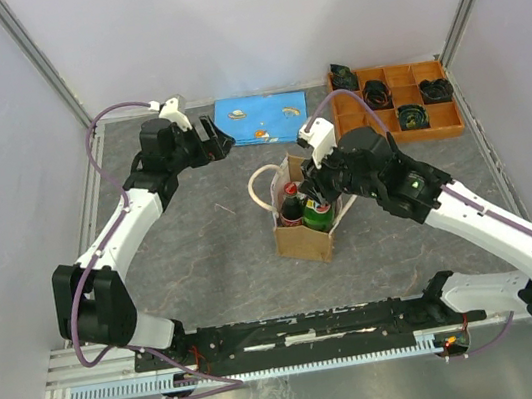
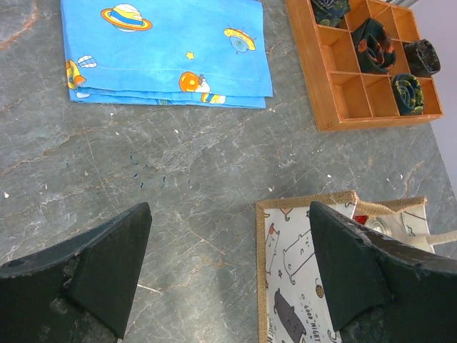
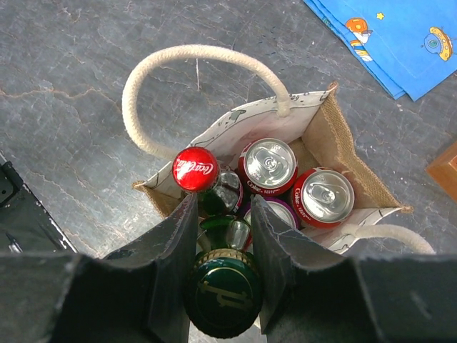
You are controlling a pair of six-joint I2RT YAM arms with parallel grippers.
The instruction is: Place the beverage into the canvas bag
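My right gripper lowers the green bottle into the bag's near end (image 1: 307, 227) beside the red-capped bottle next and releases it, since cans crowd the bag's far end.
The canvas bag (image 1: 305, 238) stands upright mid-table, tan with cream loop handles (image 3: 193, 53). Inside it are a red-capped Coke bottle (image 3: 195, 169), two red Coke cans (image 3: 267, 163) and a purple-topped can (image 3: 277, 214). My right gripper (image 3: 221, 207) is over the bag's mouth, shut on the neck of a green bottle (image 3: 223, 300) with a green cap; the bottle's body is still being lowered into the bag (image 1: 317, 216). My left gripper (image 2: 228, 214) is open and empty, above bare table just left of the bag's printed side (image 2: 300, 271).
A folded blue space-print cloth (image 1: 261, 119) lies at the back of the table. An orange compartment tray (image 1: 427, 129) with dark rolled items sits at the back right. White walls enclose the table on three sides.
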